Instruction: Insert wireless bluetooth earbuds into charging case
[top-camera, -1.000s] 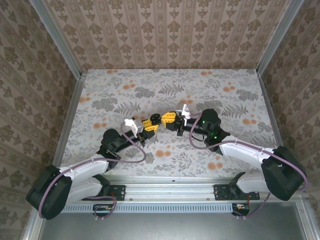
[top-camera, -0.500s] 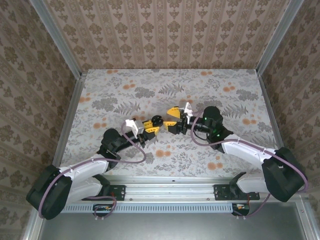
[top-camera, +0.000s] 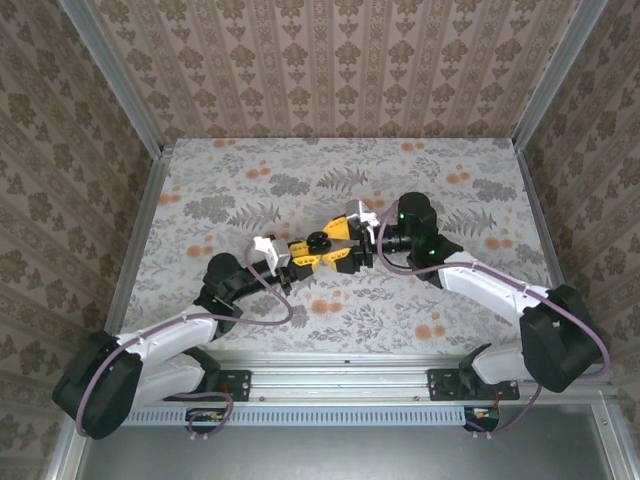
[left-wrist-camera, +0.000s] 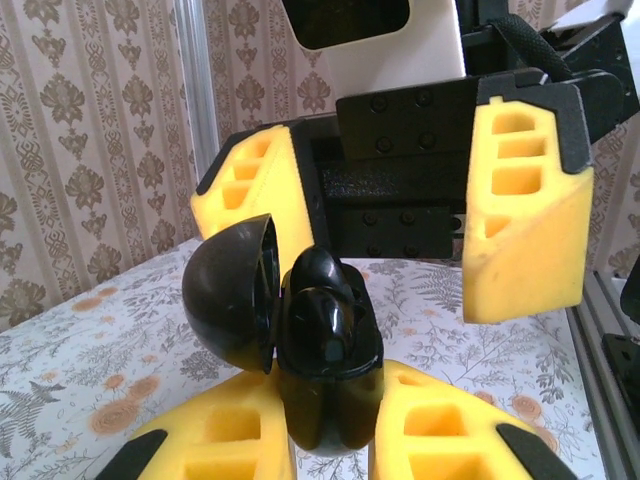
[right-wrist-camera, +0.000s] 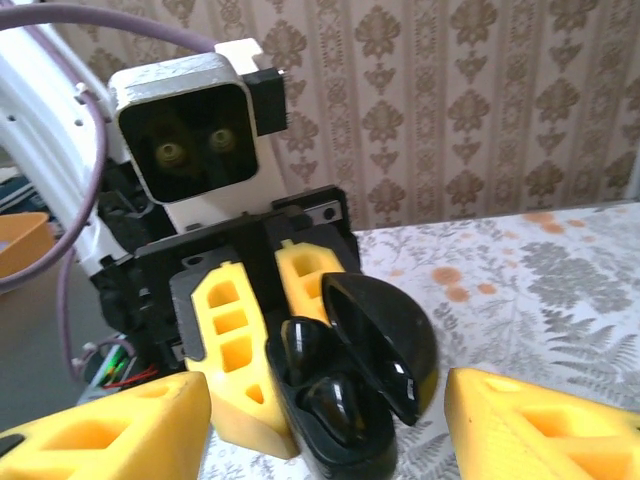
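Note:
Next, the left gripper tilts downward, lowers the case (left-wrist-camera: 330, 375) onto the open flowered tabletop below and releases it, with both earbuds in their wells.
The charging case (left-wrist-camera: 330, 375) is glossy black, not white, and stands upright with its lid (left-wrist-camera: 228, 300) swung open to the left. My left gripper (left-wrist-camera: 330, 405) is shut on the case's lower body. Two black earbuds (left-wrist-camera: 322, 330) lie in its wells, one earbud (right-wrist-camera: 345, 405) nearer and one (right-wrist-camera: 310, 345) behind. My right gripper (right-wrist-camera: 325, 440) is open, with a yellow finger (right-wrist-camera: 100, 430) on each side of the case (right-wrist-camera: 340, 440) and apart from it. In the top view the two grippers meet at mid-table, left gripper (top-camera: 315, 253) facing right gripper (top-camera: 346, 243).
The flowered tabletop (top-camera: 420, 180) is walled by patterned panels on three sides, with metal posts (top-camera: 120, 90) at the back corners. A metal rail (top-camera: 340, 375) runs along the near edge by the arm bases.
My right gripper has gone from shut to open, drew back briefly, and now stands with its fingers on either side of the case. The left gripper has kept hold of the case and shifted slightly right.

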